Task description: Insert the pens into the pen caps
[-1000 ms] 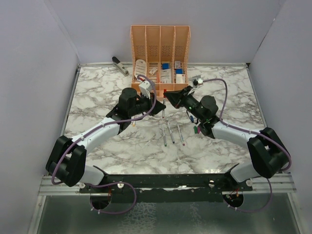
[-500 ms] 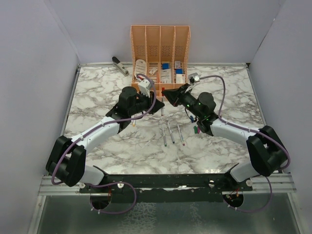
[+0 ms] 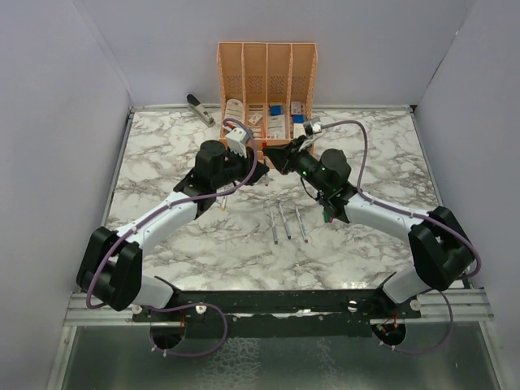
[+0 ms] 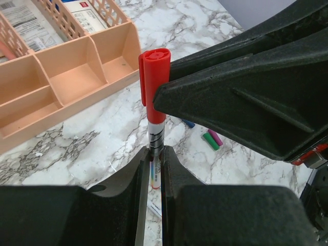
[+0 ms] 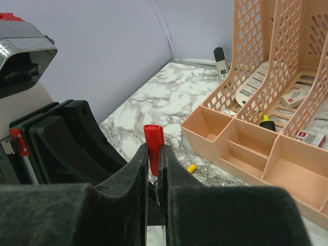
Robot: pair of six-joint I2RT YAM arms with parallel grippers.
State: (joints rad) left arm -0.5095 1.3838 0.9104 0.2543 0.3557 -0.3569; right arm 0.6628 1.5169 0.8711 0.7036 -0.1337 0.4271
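The red cap of the grey-white pen is on, so my left gripper should tip the pen down and left in the top view onto marble by the yellow cap [image 3: 241, 198], then let go of it.
My left gripper [image 4: 155, 154] is shut on a grey-white pen [image 4: 156, 134] that stands upright. The red cap [image 4: 155, 77] sits on the pen's top end. My right gripper [image 5: 152, 151] is shut on that red cap [image 5: 153, 143]. In the top view the two grippers meet tip to tip, left [image 3: 258, 169] and right [image 3: 275, 159], just in front of the orange organizer. Three more pens [image 3: 284, 221] lie side by side on the marble. A yellow-capped pen [image 5: 191, 168] lies under the left arm. Green [image 4: 209, 141], magenta [image 4: 216, 137] and blue [image 4: 188, 123] caps lie by the right arm.
The orange organizer [image 3: 266, 81] stands at the back centre, its low front compartments [image 5: 241, 148] close behind both grippers. A grey marker [image 3: 200, 109] lies at the back left. White walls enclose the marble table [image 3: 162, 154] on three sides.
Both grippers have moved together a little to the left and toward the organizer, still joined at the pen and the red cap.
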